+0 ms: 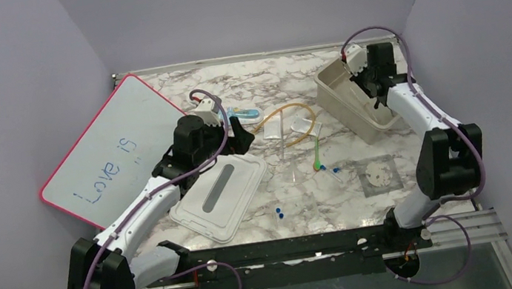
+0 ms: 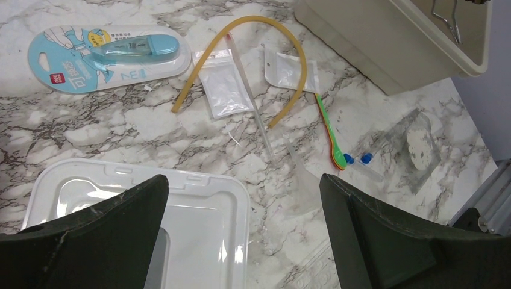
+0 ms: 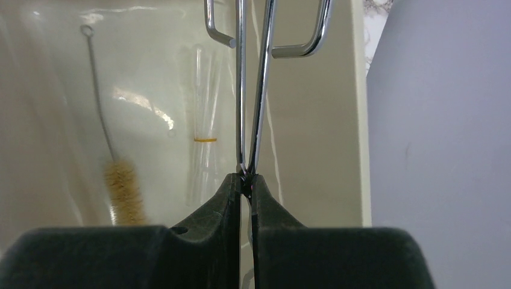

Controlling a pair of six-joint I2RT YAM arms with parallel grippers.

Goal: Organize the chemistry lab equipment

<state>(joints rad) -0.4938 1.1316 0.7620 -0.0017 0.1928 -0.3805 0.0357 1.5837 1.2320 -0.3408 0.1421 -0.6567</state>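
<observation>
The forceps still hang above the bin's bottom, so my right gripper will go deeper into the beige bin (image 1: 340, 96), down to the bottom of the bin beside the banded glass rods, and release them there.
My right gripper (image 3: 247, 177) is shut on the metal scissor-like forceps (image 3: 253, 90) and holds them inside the beige bin (image 1: 340, 96). A bottle brush (image 3: 123, 186) and banded clear glass rods (image 3: 202, 138) lie in the bin. My left gripper (image 2: 244, 180) is open and empty above the table, over the edge of a white lid (image 2: 199, 205). Ahead of it lie the amber tubing (image 2: 259, 30), two small clear bags (image 2: 223, 87), a thin green stick (image 2: 325, 123) and blue-capped clear vials (image 2: 361, 162).
A blue correction-tape package (image 2: 102, 57) lies just left of the tubing. A whiteboard (image 1: 108, 153) leans at the left wall. A clear bag with a round filter paper (image 1: 379, 174) lies right of centre. Two small blue caps (image 1: 278, 212) lie near the lid.
</observation>
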